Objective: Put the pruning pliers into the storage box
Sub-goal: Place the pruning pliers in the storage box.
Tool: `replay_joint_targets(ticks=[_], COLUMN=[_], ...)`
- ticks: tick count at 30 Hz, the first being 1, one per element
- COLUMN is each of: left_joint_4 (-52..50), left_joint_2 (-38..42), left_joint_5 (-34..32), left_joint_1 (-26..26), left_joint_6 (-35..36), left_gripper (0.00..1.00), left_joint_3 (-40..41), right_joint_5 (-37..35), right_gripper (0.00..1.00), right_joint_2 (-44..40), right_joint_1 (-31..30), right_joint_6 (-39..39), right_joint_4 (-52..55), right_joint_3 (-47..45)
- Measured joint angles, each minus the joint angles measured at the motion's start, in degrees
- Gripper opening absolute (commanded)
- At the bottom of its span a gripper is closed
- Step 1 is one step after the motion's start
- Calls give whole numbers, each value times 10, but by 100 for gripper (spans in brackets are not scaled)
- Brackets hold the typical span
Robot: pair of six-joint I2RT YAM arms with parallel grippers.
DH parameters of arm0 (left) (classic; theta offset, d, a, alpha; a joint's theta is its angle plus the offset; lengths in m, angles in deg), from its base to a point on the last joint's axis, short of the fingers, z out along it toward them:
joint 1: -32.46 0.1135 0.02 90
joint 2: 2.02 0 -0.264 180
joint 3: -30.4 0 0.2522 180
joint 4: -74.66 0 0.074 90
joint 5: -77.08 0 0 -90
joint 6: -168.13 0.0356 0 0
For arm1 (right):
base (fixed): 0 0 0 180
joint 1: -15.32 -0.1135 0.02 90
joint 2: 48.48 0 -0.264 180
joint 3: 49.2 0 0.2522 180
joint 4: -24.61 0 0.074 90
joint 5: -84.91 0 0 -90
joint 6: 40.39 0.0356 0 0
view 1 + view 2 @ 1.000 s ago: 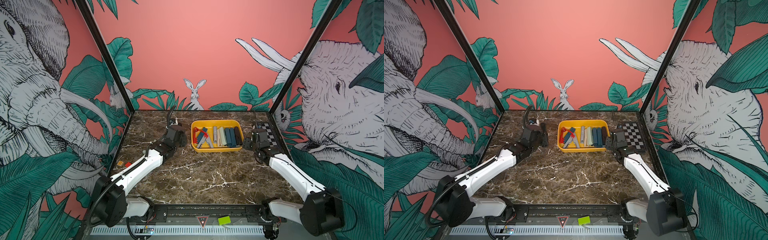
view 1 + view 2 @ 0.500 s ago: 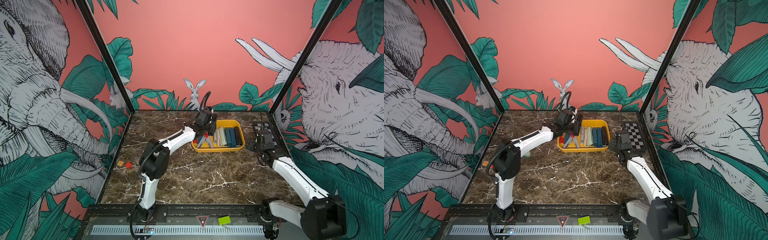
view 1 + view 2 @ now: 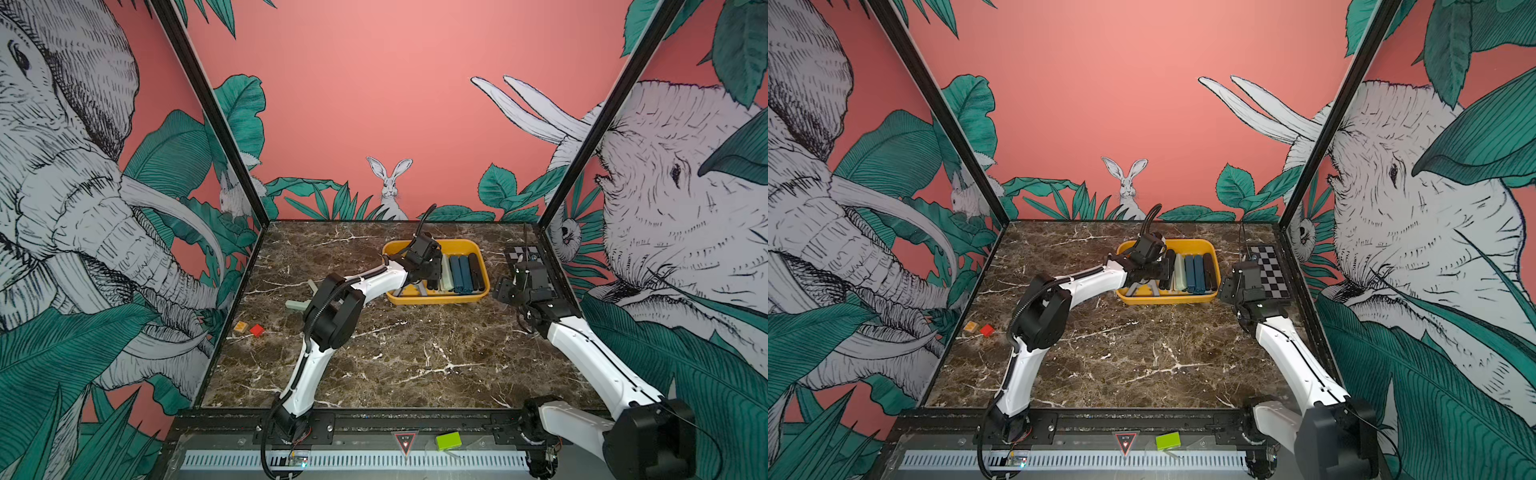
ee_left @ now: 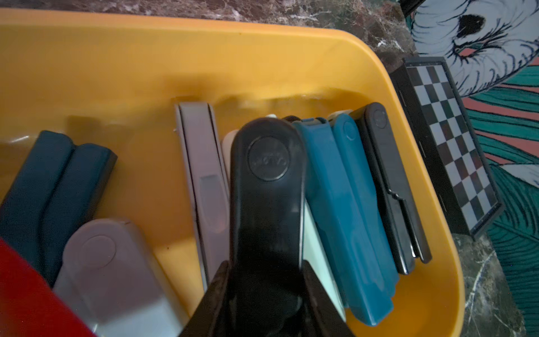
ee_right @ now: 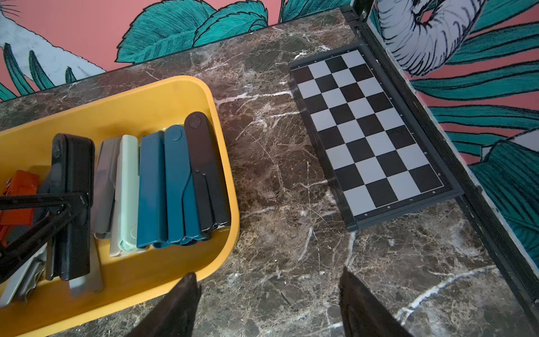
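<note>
The black pliers (image 4: 267,186) are already inside the box's rim. My left gripper will next go down to the mint pliers (image 4: 315,258) just below it and let go there.
The yellow storage box (image 3: 436,300) (image 3: 1167,300) (image 5: 145,96) sits at the back middle of the marble table. My left gripper (image 3: 428,266) (image 3: 1154,266) (image 4: 265,265) hangs over the box's middle, shut on a folded black pruning pliers (image 4: 267,186) (image 5: 73,175). Inside the box lie several more staplers: two teal (image 4: 335,204), one black (image 4: 390,189), some grey (image 4: 204,175) and one mint (image 5: 128,189). Another greenish pliers (image 3: 297,305) lies on the table left of the box, half hidden by my left arm. My right gripper (image 3: 505,291) (image 3: 1229,291) (image 5: 267,274) is open and empty, just right of the box.
A black-and-white chequered board (image 3: 523,253) (image 3: 1271,270) (image 5: 370,131) lies flat against the right wall, beside the box. Small orange (image 3: 241,327) and red (image 3: 257,330) blocks sit near the left wall. My left arm's elbow (image 3: 332,316) stands raised left of the box.
My left gripper has swung from the table left of the box to above the box's inside, carrying the black pliers. My right gripper has drawn back slightly to the right.
</note>
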Motion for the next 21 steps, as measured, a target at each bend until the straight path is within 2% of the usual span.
replay_joint_targets(ticks=[10,17,21], left_joint_4=[8,6,5], left_joint_2=[-22,-51,-52], left_joint_5=[-2,4,4], left_joint_1=[0,-1,-1], left_joint_6=[-64,-100,-112], left_gripper=[15,24,37], left_joint_3=[-29,-42,-42], right_joint_5=[4,4,4], right_gripper=[74,74,74], right_joint_2=[0,-6,-14], right_joint_1=[2,3,6], right_joint_6=[0,-1,-1], right_joint_4=[2,2,2], right_joint_3=[-10,-10,-10])
